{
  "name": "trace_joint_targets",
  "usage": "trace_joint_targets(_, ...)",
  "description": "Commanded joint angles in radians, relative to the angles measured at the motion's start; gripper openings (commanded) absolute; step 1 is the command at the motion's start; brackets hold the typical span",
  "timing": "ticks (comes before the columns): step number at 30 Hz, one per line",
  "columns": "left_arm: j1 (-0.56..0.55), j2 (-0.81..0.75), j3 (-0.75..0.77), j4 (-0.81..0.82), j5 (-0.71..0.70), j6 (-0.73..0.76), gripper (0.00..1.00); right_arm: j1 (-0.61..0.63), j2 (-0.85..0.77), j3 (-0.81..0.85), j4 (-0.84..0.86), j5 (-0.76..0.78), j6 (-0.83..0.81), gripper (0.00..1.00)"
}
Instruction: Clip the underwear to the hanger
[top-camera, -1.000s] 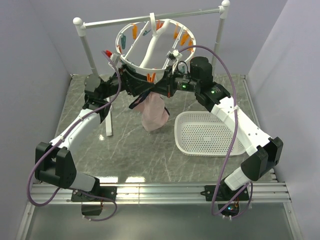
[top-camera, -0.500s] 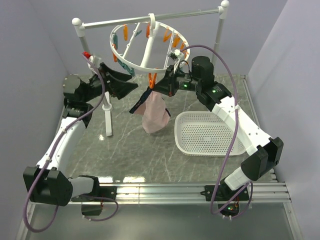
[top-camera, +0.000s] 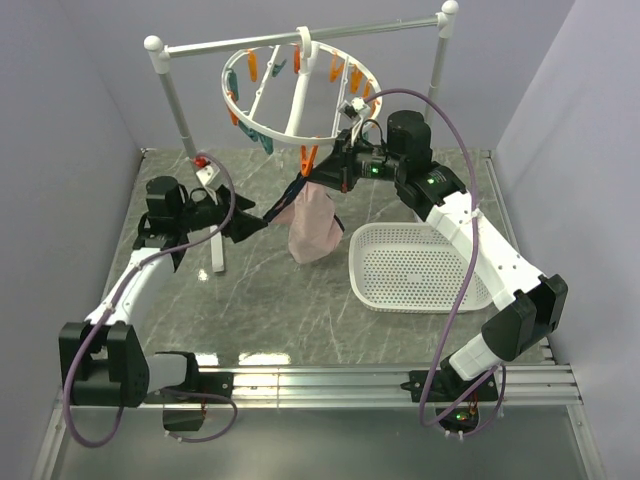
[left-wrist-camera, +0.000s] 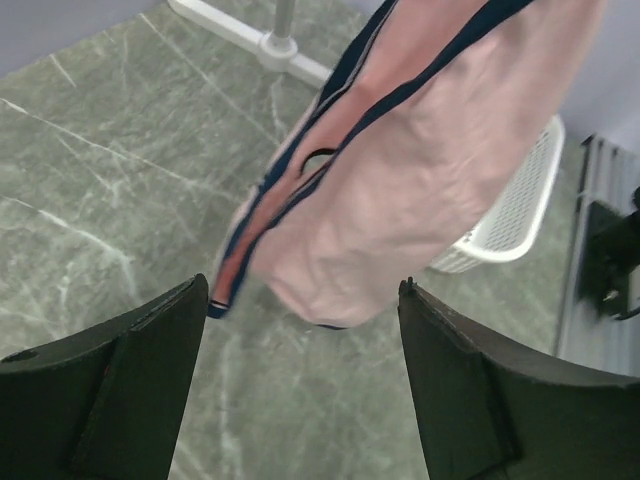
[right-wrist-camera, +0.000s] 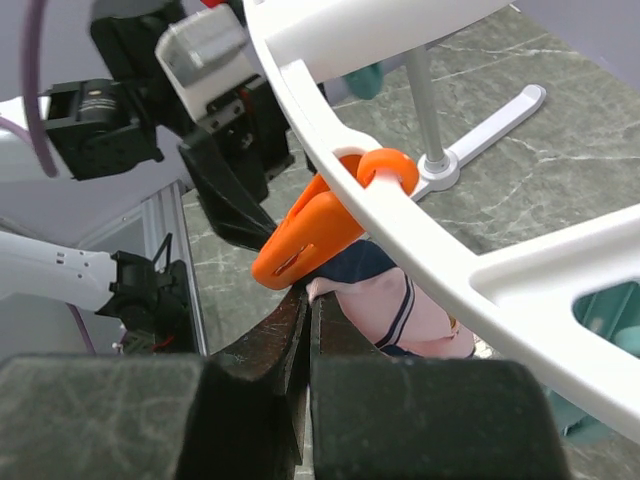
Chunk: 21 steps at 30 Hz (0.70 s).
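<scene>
The navy edge's loose corner (top-camera: 269, 217) (left-wrist-camera: 219, 304) sits by one finger of my left gripper. I need to lower and turn the gripper next, then bring its open fingers around that corner.
The pale pink underwear (top-camera: 312, 228) with navy edging hangs below the front rim of the white ring hanger (top-camera: 298, 100), its top edge at an orange clip (top-camera: 307, 158). My right gripper (top-camera: 314, 181) is shut on that top edge just under the clip. In the right wrist view the shut jaws (right-wrist-camera: 312, 296) pinch the pink fabric (right-wrist-camera: 395, 300) beneath the orange clip (right-wrist-camera: 300, 235) and the ring (right-wrist-camera: 420, 240). My left gripper (top-camera: 260, 219) is open and empty, low to the left of the garment. In the left wrist view the underwear (left-wrist-camera: 400, 170) hangs just beyond its spread tips (left-wrist-camera: 303, 290).
The hanger hooks on the white rail stand (top-camera: 300, 38), whose left foot (top-camera: 215, 245) lies on the marble floor by my left arm. A white perforated basket (top-camera: 356, 262) sits at the right, also in the left wrist view (left-wrist-camera: 515, 215). Several orange and teal clips dangle from the ring.
My left gripper has left the hanger's rim, swung out left, then dropped low toward the underwear. The ring has swung a little to the left. My right gripper has stayed at the clip.
</scene>
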<state>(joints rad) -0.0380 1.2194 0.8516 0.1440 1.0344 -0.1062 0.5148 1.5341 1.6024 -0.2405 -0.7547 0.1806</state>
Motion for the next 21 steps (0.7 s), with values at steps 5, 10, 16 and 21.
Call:
trace_joint_targets(5, 0.003, 0.126, -0.013, 0.036, 0.062, 0.414, 0.81, -0.013, -0.025, 0.037, 0.021, -0.041, -0.013, 0.00)
trace_joint_targets(10, 0.003, 0.244, 0.039, -0.040, 0.115, 0.592, 0.81, -0.018, -0.025, 0.040, 0.021, -0.051, -0.013, 0.00)
trace_joint_targets(16, 0.000, 0.348, 0.115, -0.080, 0.180, 0.654, 0.79, -0.022, -0.017, 0.050, 0.018, -0.064, -0.009, 0.00)
trace_joint_targets(21, -0.011, 0.355, 0.112, -0.026, 0.185, 0.639, 0.72, -0.025, -0.011, 0.059, 0.013, -0.064, -0.012, 0.00)
